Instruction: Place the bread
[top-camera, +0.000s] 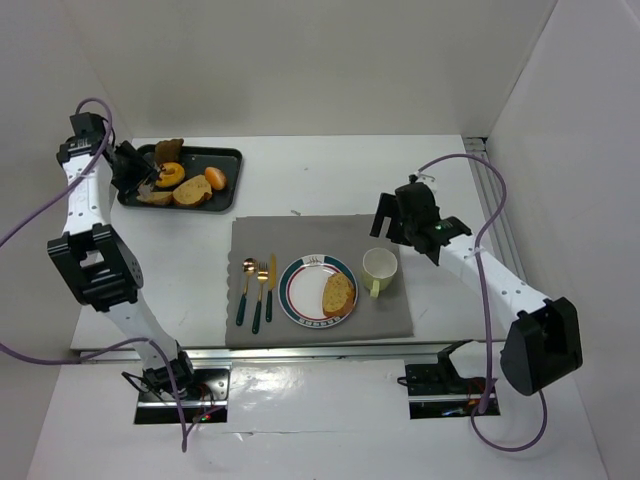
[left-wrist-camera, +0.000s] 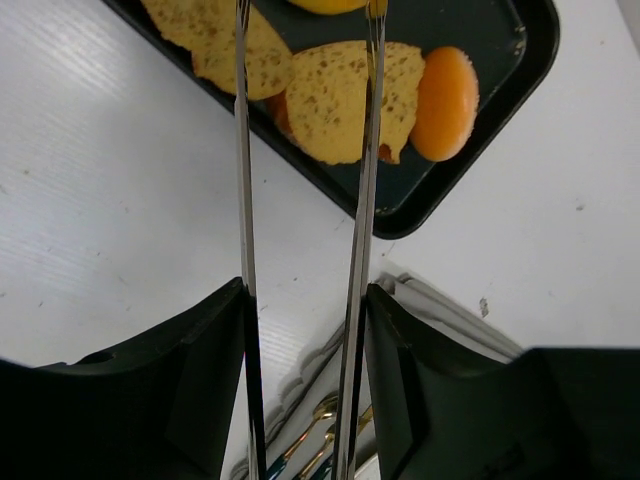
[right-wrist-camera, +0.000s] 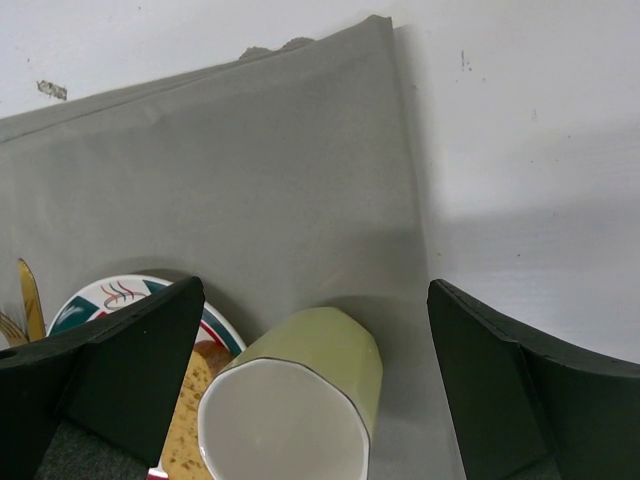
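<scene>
My left gripper is about to move down over the black tray (top-camera: 228, 160) and close the metal tongs on the round orange roll, as it is still below their parted blades.
A slice of bread (top-camera: 339, 294) lies on the striped plate (top-camera: 300, 295) on the grey placemat; it also shows in the right wrist view (right-wrist-camera: 185, 420). More bread slices (top-camera: 192, 190) lie in the black tray (top-camera: 228, 160) at the back left, and they show in the left wrist view (left-wrist-camera: 330, 100). My left gripper (top-camera: 138, 172) is over the tray, part open, holding metal tongs (left-wrist-camera: 243, 150). The blades stand apart and their tips are out of view. My right gripper (top-camera: 398, 222) is open and empty, above the green cup (right-wrist-camera: 300, 390).
The tray also holds a dark bread piece (top-camera: 168, 150) and orange rolls (top-camera: 215, 178). A gold spoon (top-camera: 246, 290), fork (top-camera: 260, 295) and knife (top-camera: 271, 285) lie left of the plate. The cup (top-camera: 379, 268) stands right of it. White walls enclose the table.
</scene>
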